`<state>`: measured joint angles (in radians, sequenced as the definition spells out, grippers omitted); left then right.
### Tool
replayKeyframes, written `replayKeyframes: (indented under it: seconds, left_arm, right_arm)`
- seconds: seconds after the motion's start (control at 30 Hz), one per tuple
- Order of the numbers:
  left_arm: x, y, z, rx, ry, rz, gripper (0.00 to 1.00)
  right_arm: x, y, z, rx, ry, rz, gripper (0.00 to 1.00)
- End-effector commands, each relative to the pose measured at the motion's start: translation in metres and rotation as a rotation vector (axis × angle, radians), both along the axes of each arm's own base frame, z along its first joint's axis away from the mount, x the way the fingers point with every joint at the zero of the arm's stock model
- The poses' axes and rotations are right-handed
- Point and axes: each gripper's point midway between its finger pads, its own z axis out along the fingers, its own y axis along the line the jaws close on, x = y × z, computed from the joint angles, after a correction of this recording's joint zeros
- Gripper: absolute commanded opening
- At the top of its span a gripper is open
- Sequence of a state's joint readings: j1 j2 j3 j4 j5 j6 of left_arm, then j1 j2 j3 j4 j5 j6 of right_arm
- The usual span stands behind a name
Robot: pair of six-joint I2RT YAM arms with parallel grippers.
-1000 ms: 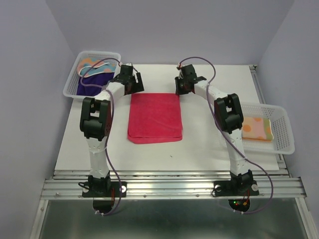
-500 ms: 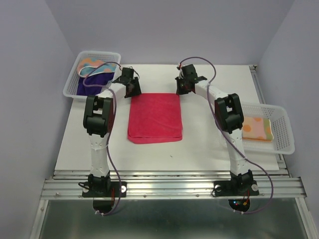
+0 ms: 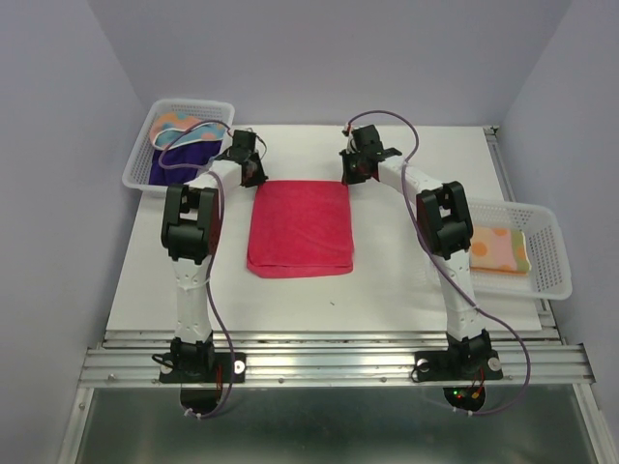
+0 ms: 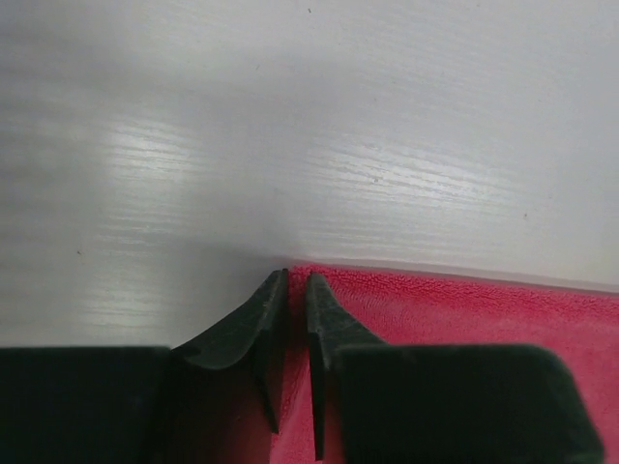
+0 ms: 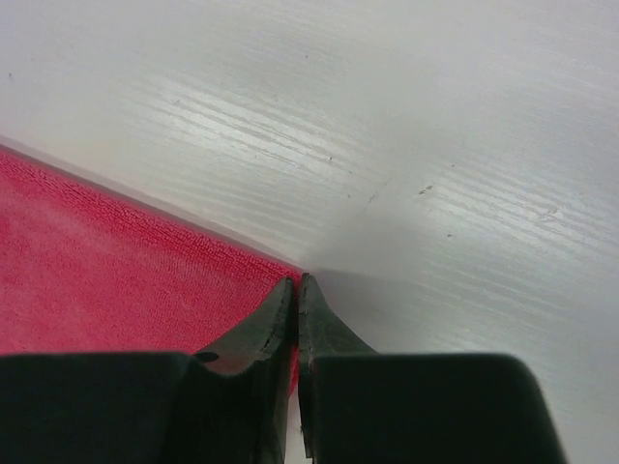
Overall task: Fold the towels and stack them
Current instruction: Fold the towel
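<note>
Both far corners of the towel are pinched. My right gripper will next lift its corner of the towel, carry it back, lower it onto the towel's near corner (image 3: 349,269) and release it.
A pink-red towel (image 3: 300,229) lies flat on the white table, folded into a rectangle. My left gripper (image 3: 251,174) sits at its far left corner. In the left wrist view the left gripper (image 4: 297,277) has its jaws drawn nearly together, with the towel's (image 4: 464,309) corner between them. My right gripper (image 3: 350,176) is at the far right corner. In the right wrist view the right gripper (image 5: 296,281) is shut on the tip of the towel (image 5: 116,261). A light blue towel with orange dots (image 3: 179,124) and a dark purple towel (image 3: 182,161) lie in the left basket. An orange dotted towel (image 3: 498,248) lies folded in the right basket.
A white mesh basket (image 3: 184,102) stands at the table's far left corner. Another white mesh basket (image 3: 547,232) stands at the right edge. The white table (image 3: 290,300) ends at a metal rail in front of the arm bases.
The left gripper has moved in to the towel's far left corner and its jaws have come together there. The right gripper has closed on the far right corner. The towel has not moved.
</note>
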<state>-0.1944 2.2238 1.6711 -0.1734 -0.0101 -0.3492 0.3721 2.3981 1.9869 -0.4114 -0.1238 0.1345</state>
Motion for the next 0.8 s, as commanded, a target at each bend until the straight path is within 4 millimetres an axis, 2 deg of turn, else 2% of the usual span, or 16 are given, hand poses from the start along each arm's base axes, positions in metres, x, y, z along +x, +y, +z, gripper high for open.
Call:
replayKeyframes:
  seconds: [0.0, 0.03, 0.07, 0.23, 0.3, 0.47, 0.5, 0.53, 0.57, 0.73, 0.77]
  left_arm:
    - [0.006, -0.007, 0.011, -0.035, -0.022, -0.037, 0.18]
    - [0.003, -0.008, 0.011, -0.039, -0.019, -0.046, 0.13]
    - [0.001, -0.009, 0.009, -0.043, -0.018, -0.048, 0.00]
    - [0.002, -0.008, 0.025, -0.042, -0.062, -0.049, 0.00]
    - [0.003, -0.006, 0.051, -0.041, -0.123, -0.047, 0.00]
    - [-0.013, -0.010, 0.083, -0.076, -0.210, -0.082, 0.00]
    - [-0.019, -0.010, 0.084, -0.078, -0.210, -0.086, 0.00]
    - [-0.024, -0.008, 0.090, -0.082, -0.237, -0.085, 0.00]
    - [-0.027, -0.008, 0.091, -0.084, -0.240, -0.086, 0.00]
    - [-0.057, -0.009, 0.089, -0.119, -0.241, -0.102, 0.00]
    - [-0.061, -0.010, 0.090, -0.132, -0.243, -0.099, 0.00]
  right_arm:
    - [0.005, -0.001, 0.006, 0.012, -0.016, 0.013, 0.06]
    - [0.005, -0.001, 0.007, 0.017, -0.015, 0.013, 0.06]
    - [0.003, 0.000, 0.006, 0.016, -0.011, 0.018, 0.05]
    - [0.001, 0.002, 0.015, 0.024, -0.025, 0.040, 0.01]
    - [-0.003, 0.002, 0.023, 0.031, -0.035, 0.050, 0.01]
    - [-0.016, 0.005, 0.047, 0.072, -0.072, 0.080, 0.01]
    - [-0.020, 0.005, 0.050, 0.079, -0.069, 0.087, 0.01]
    - [-0.024, 0.008, 0.066, 0.101, -0.090, 0.104, 0.01]
    - [-0.034, 0.007, 0.059, 0.101, -0.072, 0.108, 0.01]
    - [-0.067, 0.009, 0.072, 0.128, -0.079, 0.119, 0.01]
    - [-0.072, 0.013, 0.089, 0.148, -0.112, 0.127, 0.01]
